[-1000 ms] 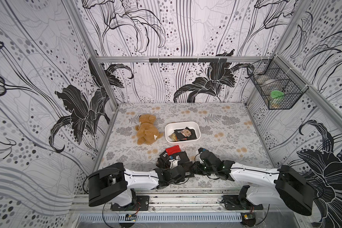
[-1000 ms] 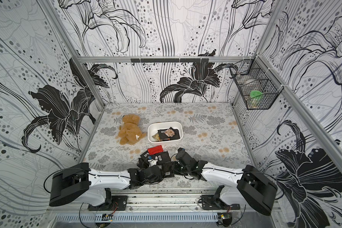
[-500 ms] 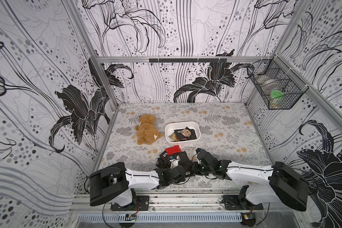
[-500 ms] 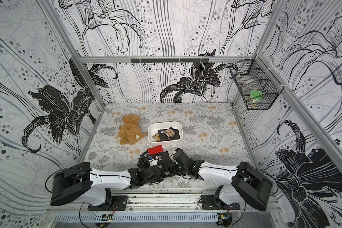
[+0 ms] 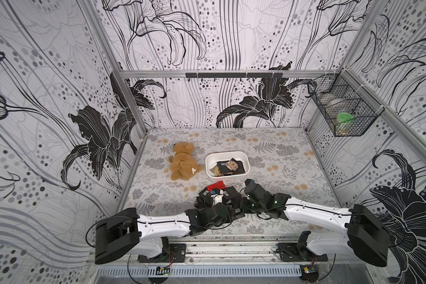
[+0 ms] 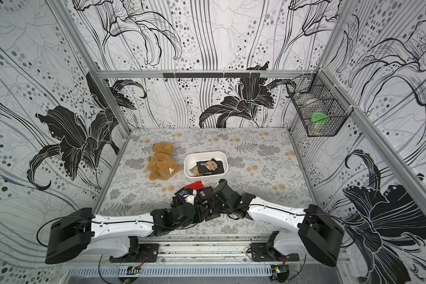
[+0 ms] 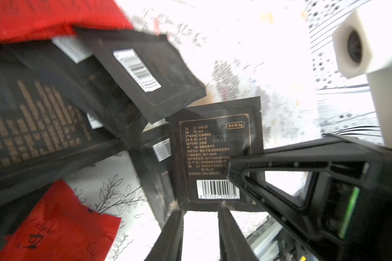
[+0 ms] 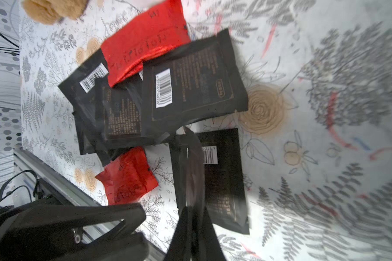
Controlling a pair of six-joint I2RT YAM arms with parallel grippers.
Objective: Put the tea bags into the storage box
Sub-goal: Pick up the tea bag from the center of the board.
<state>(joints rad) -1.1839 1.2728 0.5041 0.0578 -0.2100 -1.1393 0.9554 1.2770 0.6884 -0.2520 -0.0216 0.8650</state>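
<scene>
My right gripper lifts the black tea bag outward over the box's basket-side end (image 5: 239,167) and releases it next, since the storage box outward of the gripper already holds tea bags.
A heap of tea bags (image 5: 217,194) (image 6: 194,193), black ones with barcodes and red foil ones, lies near the table's front. More lie in the white storage box (image 5: 208,164) (image 6: 186,163) just behind it. Both grippers meet at the heap's right edge. My right gripper (image 8: 191,210) (image 5: 241,207) is shut on a black tea bag (image 7: 215,144), which shows edge-on (image 8: 188,162) in its wrist view. My left gripper (image 7: 200,210) (image 5: 228,209) is open. Its fingertips (image 7: 179,212) sit at that bag's barcode edge, with nothing between them.
A brown teddy bear (image 5: 182,164) (image 6: 161,163) lies left of the box. A black wire basket (image 5: 344,115) hangs on the right wall. Another black tea bag (image 8: 224,180) lies flat beside the held one. The metal rail (image 5: 231,248) runs along the front edge.
The right gripper moved in toward the heap and closed on the black tea bag. The left gripper's jaws opened. A black tea bag in the heap has shifted a little to the right, and the box has not moved.
</scene>
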